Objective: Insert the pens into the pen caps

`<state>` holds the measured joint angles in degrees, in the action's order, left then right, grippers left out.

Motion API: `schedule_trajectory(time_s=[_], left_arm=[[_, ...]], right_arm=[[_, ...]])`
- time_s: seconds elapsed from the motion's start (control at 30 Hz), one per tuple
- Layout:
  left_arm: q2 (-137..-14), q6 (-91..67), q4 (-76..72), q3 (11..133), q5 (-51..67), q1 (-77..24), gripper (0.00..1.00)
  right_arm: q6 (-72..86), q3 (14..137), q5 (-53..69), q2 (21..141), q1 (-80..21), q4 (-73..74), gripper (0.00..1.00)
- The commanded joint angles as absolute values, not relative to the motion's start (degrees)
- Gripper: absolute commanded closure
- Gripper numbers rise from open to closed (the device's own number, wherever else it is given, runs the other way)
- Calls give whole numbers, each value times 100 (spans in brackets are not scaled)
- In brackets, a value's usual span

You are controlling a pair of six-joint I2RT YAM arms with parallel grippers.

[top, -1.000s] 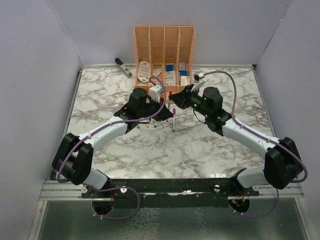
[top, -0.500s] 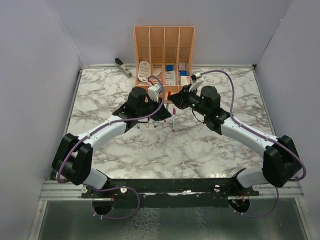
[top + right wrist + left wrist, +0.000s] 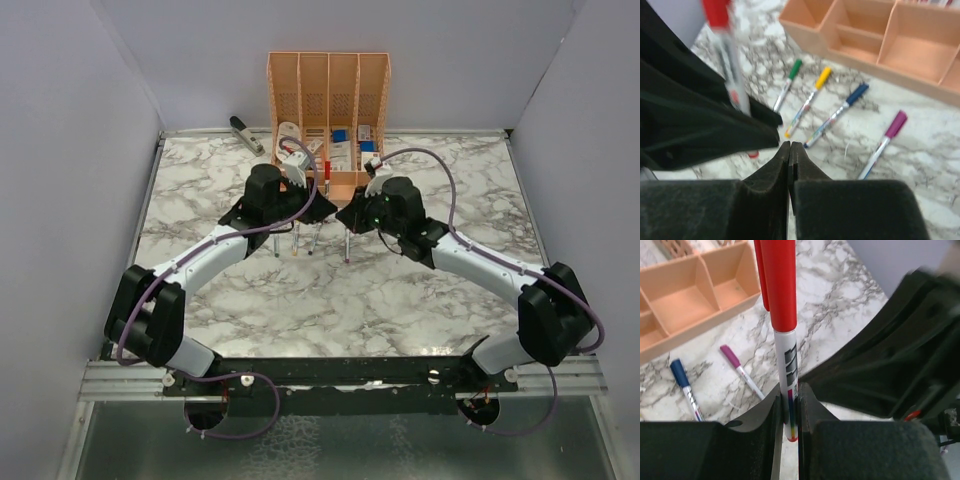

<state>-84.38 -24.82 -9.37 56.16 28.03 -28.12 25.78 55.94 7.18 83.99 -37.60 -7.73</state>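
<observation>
The left gripper lowers the white pen toward the open marble [image 3: 331, 241] [image 3: 718, 385] between the blue and purple pens next, then releases it, since the red cap is on.
My left gripper [image 3: 789, 401] is shut on the lower end of a white pen with a red cap [image 3: 778, 285] on it, held upright above the table. The same pen shows blurred in the right wrist view [image 3: 726, 47]. My right gripper [image 3: 790, 145] is shut and empty, close beside the left one [image 3: 320, 200] near the table's middle [image 3: 347, 216]. Four capped pens lie on the marble: green [image 3: 787, 85], yellow [image 3: 810, 97], blue [image 3: 840, 112] and purple [image 3: 885, 140]. The blue [image 3: 685, 387] and purple [image 3: 740, 370] ones also show in the left wrist view.
An orange desk organizer [image 3: 328, 75] with small boxes stands at the back, its low front tray [image 3: 875, 45] close behind the pens. A grey stapler-like tool [image 3: 246, 134] lies at the back left. White walls close in the marble table [image 3: 330, 300].
The left gripper has shifted left and toward the organizer, carrying the red-capped pen, and the right one has shifted away from the organizer. The pens lying on the table now show in front of the left arm.
</observation>
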Motion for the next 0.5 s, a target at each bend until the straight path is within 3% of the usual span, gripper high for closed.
schedule_trajectory(time_s=[0.0, 0.2, 0.47], left_arm=[[-8219, -2570, -2241, 5824, 2884, -2841, 100], [-8162, -2610, -2029, 5368, 2958, -2839, 100], [-8818, -2479, -533, 5477, 2885, -2839, 100]], right_arm=[[2712, 5407, 732, 8474, -3937, 269, 99], [2719, 5382, 380, 8143, -3937, 22, 95], [2675, 5675, -1770, 7613, -3937, 817, 89]])
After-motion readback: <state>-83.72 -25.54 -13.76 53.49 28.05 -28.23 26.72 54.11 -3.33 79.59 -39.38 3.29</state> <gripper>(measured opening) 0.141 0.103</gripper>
